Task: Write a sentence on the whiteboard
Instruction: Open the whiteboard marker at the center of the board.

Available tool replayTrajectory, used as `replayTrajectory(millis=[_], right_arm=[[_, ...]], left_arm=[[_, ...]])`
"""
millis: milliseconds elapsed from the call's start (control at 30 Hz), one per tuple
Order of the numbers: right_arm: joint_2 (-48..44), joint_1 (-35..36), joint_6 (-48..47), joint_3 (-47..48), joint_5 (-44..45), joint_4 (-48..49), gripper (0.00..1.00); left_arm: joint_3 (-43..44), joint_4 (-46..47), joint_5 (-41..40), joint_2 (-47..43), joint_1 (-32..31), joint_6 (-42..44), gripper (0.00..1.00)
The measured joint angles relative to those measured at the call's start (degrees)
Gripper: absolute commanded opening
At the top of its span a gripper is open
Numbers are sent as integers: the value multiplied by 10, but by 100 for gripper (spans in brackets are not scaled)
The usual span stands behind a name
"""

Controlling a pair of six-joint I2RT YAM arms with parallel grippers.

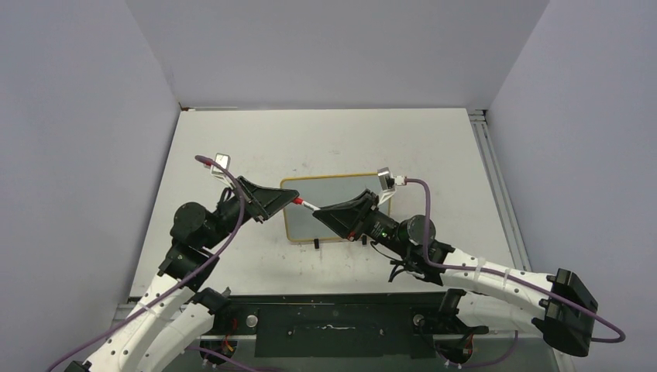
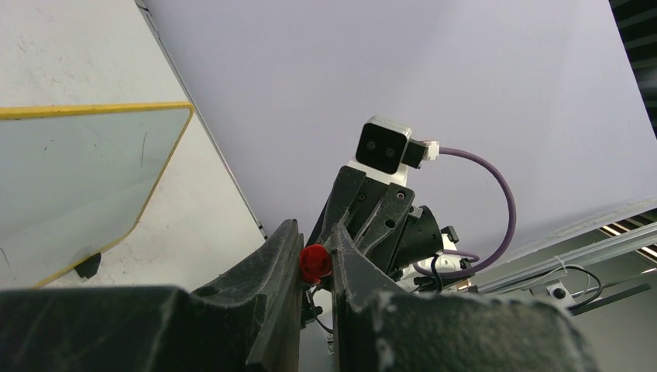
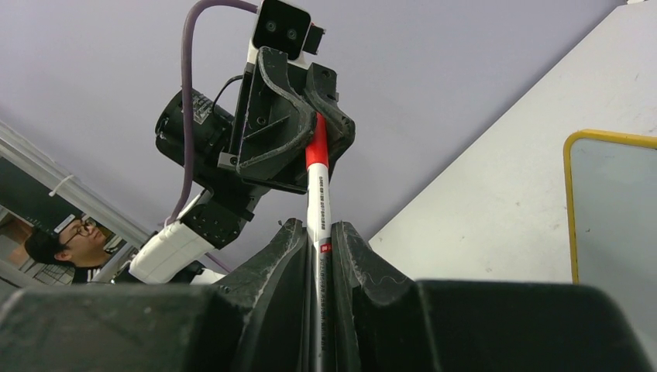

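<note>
I should next move my left gripper back and down to release the red cap (image 3: 315,151), as the bare tabletop short of the whiteboard is below it, nearer my base.
The whiteboard (image 1: 341,190) stands propped at a slant mid-table, glossy with a thin yellow frame (image 2: 93,108); its corner also shows in the right wrist view (image 3: 620,209). No sentence shows on its surface. A white marker (image 1: 307,204) with a red cap (image 3: 315,151) spans between both grippers above the board's left edge. My left gripper (image 1: 288,200) is shut on the red cap (image 2: 314,262). My right gripper (image 1: 319,211) is shut on the marker's white barrel (image 3: 318,209), facing the left gripper (image 3: 306,128) tip to tip.
Grey walls close in the table on three sides. A metal rail (image 1: 496,178) runs along the table's right edge. The board's two black feet (image 1: 318,244) sit at its near edge. A person (image 3: 62,242) appears low in the right wrist view.
</note>
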Motion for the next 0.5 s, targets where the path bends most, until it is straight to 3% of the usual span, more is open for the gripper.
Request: replayTrajectory(millis=[500], right_arm=[[-17, 18, -36, -4, 20, -7, 5]], left_arm=[[33, -46, 16, 2, 1, 14, 0]])
